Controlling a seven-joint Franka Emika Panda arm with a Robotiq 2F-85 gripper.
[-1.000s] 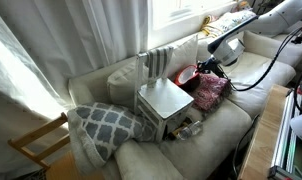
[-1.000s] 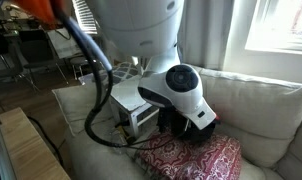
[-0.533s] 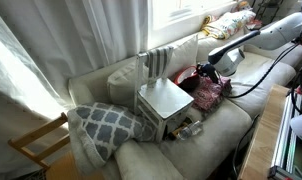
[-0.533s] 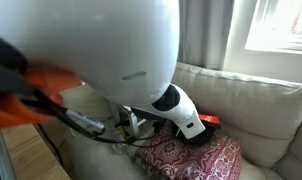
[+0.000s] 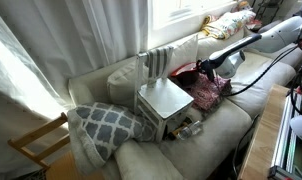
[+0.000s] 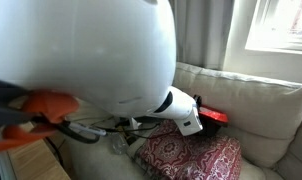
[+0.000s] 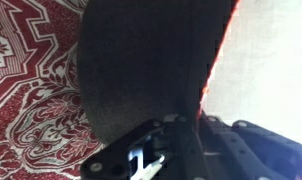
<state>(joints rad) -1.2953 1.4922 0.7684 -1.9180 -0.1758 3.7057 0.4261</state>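
Before opening my gripper beside the red patterned cushion, I should bring the dark thing's edge there down, since its red rim sticks up above the cushion.
My gripper (image 7: 172, 126) is shut on the edge of a dark, flat thing with a bright red rim (image 7: 141, 70), which fills most of the wrist view. Under it lies a red patterned cushion (image 7: 26, 90). In an exterior view the gripper (image 5: 205, 69) hangs low over that cushion (image 5: 211, 90) on the cream couch, just beside the small white chair (image 5: 165, 103). In an exterior view the gripper's white wrist (image 6: 181, 111) shows the red rim (image 6: 215, 117) sticking out above the cushion (image 6: 191, 158). What the held thing is stays unclear.
A grey-and-white lattice pillow (image 5: 103, 124) lies at the couch's near end, a striped cloth over the small white chair's backrest. A wooden chair (image 5: 36, 145) stands beside the couch. The arm's white body (image 6: 86, 55) blocks much of an exterior view. Black cables (image 5: 259, 72) trail over the seat.
The gripper has risen slightly and moved a little sideways with the red-rimmed thing still in it. The arm's body now covers more of one exterior view.
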